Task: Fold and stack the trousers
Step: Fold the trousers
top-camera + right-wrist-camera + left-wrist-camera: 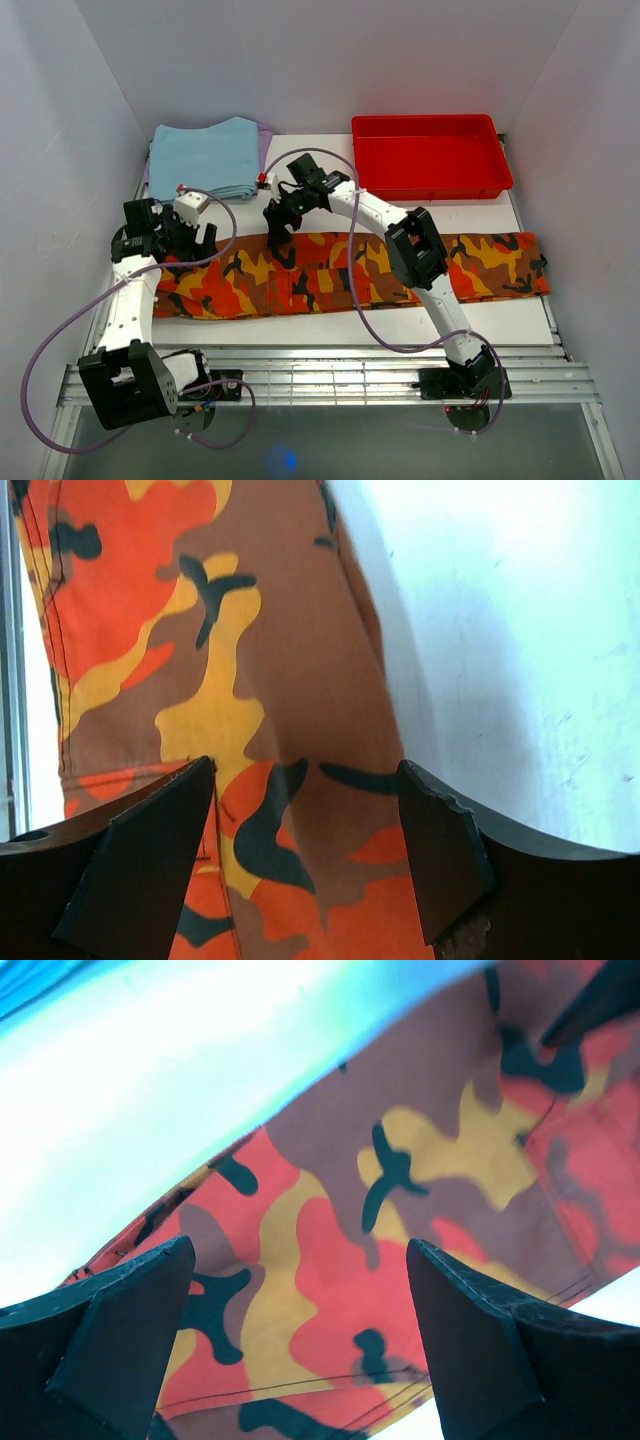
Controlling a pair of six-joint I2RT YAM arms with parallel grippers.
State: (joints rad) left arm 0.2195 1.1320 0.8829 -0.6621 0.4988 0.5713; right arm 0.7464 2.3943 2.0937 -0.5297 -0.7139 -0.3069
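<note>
Next, my right gripper lowers onto the brown cloth along the folded trousers' far edge (350, 765) and closes, as its open fingers are still above that cloth and hold nothing yet.
The camouflage trousers (310, 285) lie flat as a long folded strip across the white table, from the left edge almost to the right. My left gripper (197, 247) hovers over the strip's left end, jaws wide. In the left wrist view the cloth (330, 1290) shows between the left gripper's (300, 1248) black fingers (120, 1330) and none of it is pinched. My right gripper (279, 238) stands over the far edge of the strip, left of centre. It (305, 768) is open too, with the cloth (250, 680) lying loose below the fingers (440, 850).
A folded light blue cloth (205, 160) lies at the back left. A red plastic tray (430, 185) sits at the back right. White walls close in both sides, and a metal rail (330, 375) runs along the near edge.
</note>
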